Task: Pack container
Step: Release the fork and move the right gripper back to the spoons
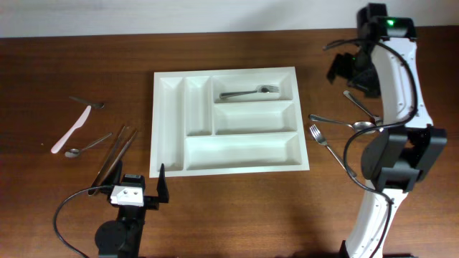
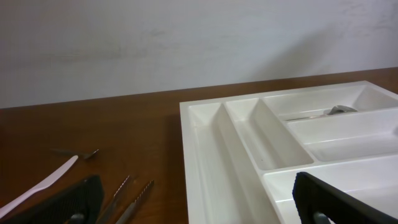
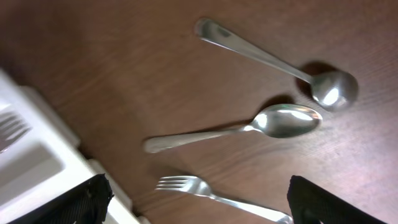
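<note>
I need to turn my right gripper's open fingers more across the farther spoon's thin handle (image 1: 360, 104) (image 3: 258, 55) next, lower them around it and close, because it lies slantwise below them.
The container, a white five-compartment cutlery tray (image 1: 244, 152), lies in the middle of the table. One metal fork (image 1: 251, 92) lies in its top long compartment. My left gripper (image 1: 141, 188) is open and empty at the tray's near left corner; the left wrist view (image 2: 199, 208) shows the tray (image 2: 205, 155) between its fingers. My right gripper (image 1: 343, 70) is open and empty, held above the table to the right of the tray. In the right wrist view (image 3: 199, 208) it hangs over a fork (image 3: 205, 190) and two spoons (image 3: 249, 127) (image 3: 280, 62).
Right of the tray lie two spoons (image 1: 344, 122) (image 1: 360, 106) and a fork (image 1: 326, 147). Left of it lie a white plastic knife (image 1: 72, 129), a small spoon (image 1: 86, 147), a small fork (image 1: 90, 102) and two long serrated metal pieces (image 1: 115, 158). The tray corner (image 3: 37, 155) shows in the right wrist view.
</note>
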